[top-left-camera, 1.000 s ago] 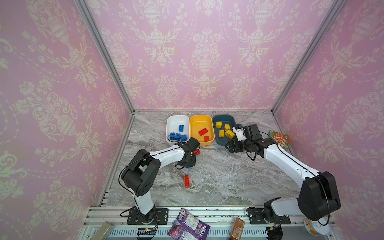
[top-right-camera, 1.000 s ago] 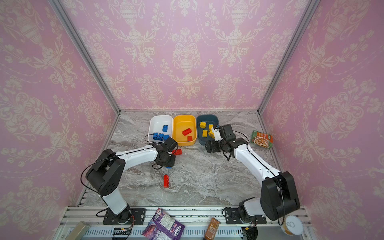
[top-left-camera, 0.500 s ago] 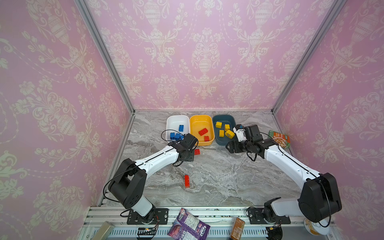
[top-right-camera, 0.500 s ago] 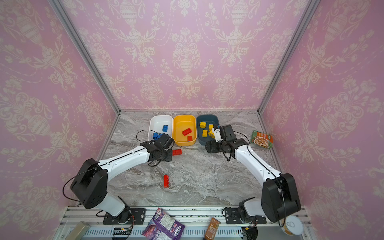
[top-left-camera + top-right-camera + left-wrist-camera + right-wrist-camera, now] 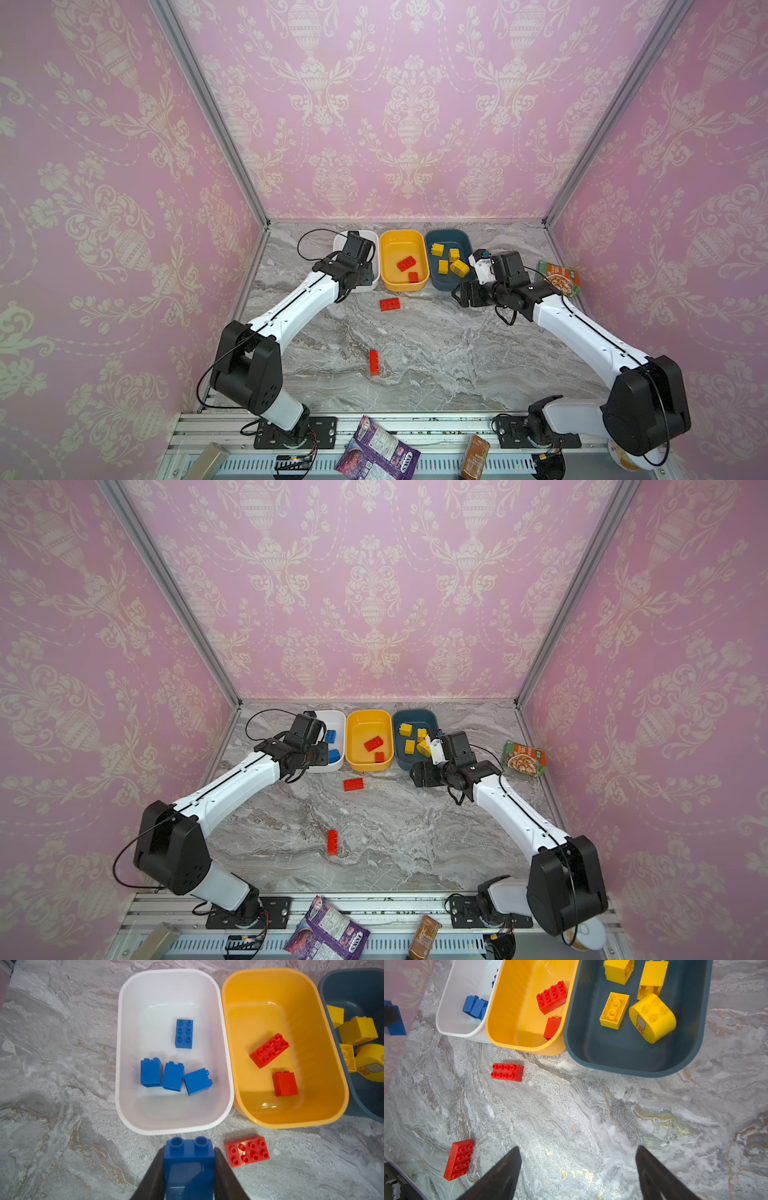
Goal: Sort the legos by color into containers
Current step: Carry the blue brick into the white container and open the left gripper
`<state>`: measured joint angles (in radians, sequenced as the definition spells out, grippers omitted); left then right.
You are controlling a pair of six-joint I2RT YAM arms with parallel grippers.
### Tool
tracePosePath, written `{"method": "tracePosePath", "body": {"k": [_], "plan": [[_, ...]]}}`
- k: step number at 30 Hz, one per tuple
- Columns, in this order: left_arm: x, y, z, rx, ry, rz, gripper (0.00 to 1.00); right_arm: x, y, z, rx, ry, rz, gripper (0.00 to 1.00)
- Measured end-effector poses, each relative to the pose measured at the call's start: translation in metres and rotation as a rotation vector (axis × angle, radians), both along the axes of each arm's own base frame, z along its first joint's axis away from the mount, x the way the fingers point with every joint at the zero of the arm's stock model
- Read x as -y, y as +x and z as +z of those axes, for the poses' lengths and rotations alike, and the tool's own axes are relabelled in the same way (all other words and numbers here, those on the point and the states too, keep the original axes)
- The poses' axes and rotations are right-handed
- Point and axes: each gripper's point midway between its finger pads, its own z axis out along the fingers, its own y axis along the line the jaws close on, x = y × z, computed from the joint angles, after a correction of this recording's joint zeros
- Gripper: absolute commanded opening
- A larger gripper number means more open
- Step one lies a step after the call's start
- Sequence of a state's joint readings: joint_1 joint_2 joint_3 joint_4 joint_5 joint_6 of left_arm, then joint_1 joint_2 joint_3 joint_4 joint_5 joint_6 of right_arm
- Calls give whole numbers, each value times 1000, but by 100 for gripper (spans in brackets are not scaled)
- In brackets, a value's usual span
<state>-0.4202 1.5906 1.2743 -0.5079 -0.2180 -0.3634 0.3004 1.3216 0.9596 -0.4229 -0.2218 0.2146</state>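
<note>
Only blue legos lie on the white container's bottom. The blue lego goes outward over the white container's near rim next, then down for my left gripper to release there.
My left gripper [image 5: 189,1151] is shut on a blue lego [image 5: 189,1164], just short of the near rim of the white container [image 5: 119,1064], which holds several blue legos [image 5: 184,1033]. The yellow-orange container [image 5: 259,1018] holds two red legos [image 5: 269,1050]. Several yellow legos [image 5: 652,1018] lie in the teal container [image 5: 623,1053]. A flat red lego [image 5: 390,304] lies on the marble in front of the containers. A long red lego [image 5: 374,362] lies nearer the front. My right gripper [image 5: 578,1151] hangs open and holds nothing, over bare marble before the teal container.
A green snack packet [image 5: 559,277] lies at the right wall. A purple packet [image 5: 376,451] and a brown one [image 5: 473,457] rest on the front rail. A round can [image 5: 623,457] sits to the right of the right arm's base. Pink walls close three sides.
My left arm has stretched back from beside the flat red lego to the white container's near edge, carrying the blue lego. The right arm has moved only slightly, its elbow shifting right and to the front.
</note>
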Motion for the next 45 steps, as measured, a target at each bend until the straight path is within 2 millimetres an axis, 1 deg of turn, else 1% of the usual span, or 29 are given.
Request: {"method": "tracePosePath", "body": {"k": [3, 6, 12, 15, 20, 22, 25, 28, 29, 31, 34, 45], "plan": [[-4, 25, 0, 20, 14, 3, 14, -1, -1, 0, -4, 8, 0, 87], [-9, 44, -12, 16, 33, 9, 14, -2, -1, 1, -3, 20, -6, 87], [-34, 73, -44, -17, 65, 46, 13, -3, -2, 6, 12, 35, -7, 87], [-46, 87, -56, -27, 57, 64, 13, -3, -2, 7, 14, 37, -7, 87], [-61, 114, -67, -20, 33, 89, 13, -3, -3, 6, 11, 40, -4, 87], [-63, 121, -72, -20, 25, 93, 15, -4, -3, 6, 11, 42, -3, 87], [-63, 127, -80, -30, 16, 90, 22, -4, -3, 7, 10, 44, -6, 87], [-62, 129, -87, -40, 11, 84, 35, -4, -3, 7, 11, 46, -8, 88], [-61, 128, -89, -45, 8, 81, 39, -4, -3, 8, 12, 47, -8, 88], [-60, 128, -90, -47, 4, 77, 42, -4, -3, 8, 12, 47, -8, 88], [-60, 128, -89, -46, 3, 75, 45, -4, -3, 7, 10, 49, -11, 88], [-59, 128, -88, -45, 2, 73, 49, -5, -5, 6, 0, 62, -12, 88]]}}
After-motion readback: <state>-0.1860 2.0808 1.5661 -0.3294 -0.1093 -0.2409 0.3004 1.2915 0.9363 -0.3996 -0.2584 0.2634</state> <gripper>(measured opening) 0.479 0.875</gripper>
